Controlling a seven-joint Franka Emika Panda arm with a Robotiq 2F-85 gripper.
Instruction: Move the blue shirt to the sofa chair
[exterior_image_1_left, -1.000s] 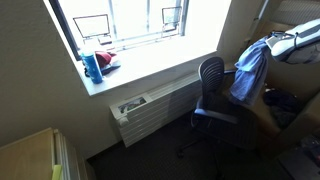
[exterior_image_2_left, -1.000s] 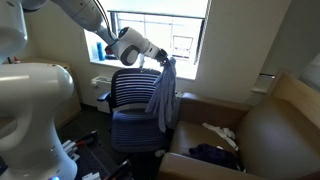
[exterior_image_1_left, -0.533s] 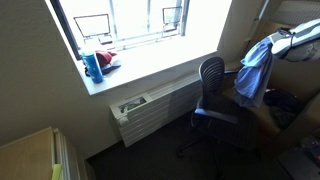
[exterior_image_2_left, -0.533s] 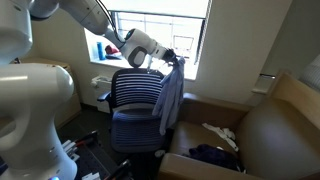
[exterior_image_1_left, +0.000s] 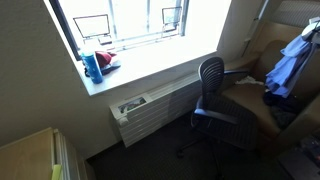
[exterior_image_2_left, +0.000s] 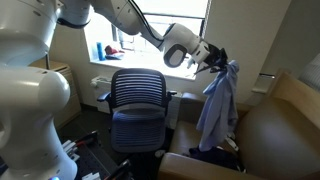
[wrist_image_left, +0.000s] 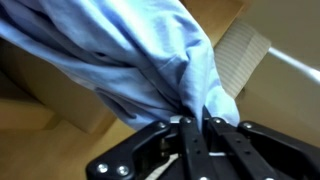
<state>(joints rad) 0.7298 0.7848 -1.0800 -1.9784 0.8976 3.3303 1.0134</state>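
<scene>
My gripper will next go down toward the sofa chair's seat (exterior_image_2_left: 236, 153) below it and let go of the blue shirt (exterior_image_2_left: 218, 110) there, because the cloth still hangs above the cushion.
The blue shirt (exterior_image_2_left: 218, 110) hangs from my gripper (exterior_image_2_left: 216, 62), which is shut on its top edge. In both exterior views the shirt (exterior_image_1_left: 289, 66) dangles above the brown sofa chair (exterior_image_2_left: 270, 135), clear of the seat. In the wrist view the light blue cloth (wrist_image_left: 140, 55) bunches between my black fingers (wrist_image_left: 197, 122), with the tan cushion behind it. A dark garment (exterior_image_2_left: 215, 156) and a white item (exterior_image_2_left: 222, 134) lie on the sofa seat below.
A striped office chair (exterior_image_2_left: 137, 105) stands beside the sofa chair, seen from the front in the second exterior view. The window sill (exterior_image_1_left: 140, 65) holds a blue bottle (exterior_image_1_left: 92, 66) and a red item. A radiator (exterior_image_1_left: 150, 108) sits below the window.
My gripper has carried the blue shirt sideways, from beside the office chair's backrest to above the sofa chair. The grip on the shirt has stayed shut.
</scene>
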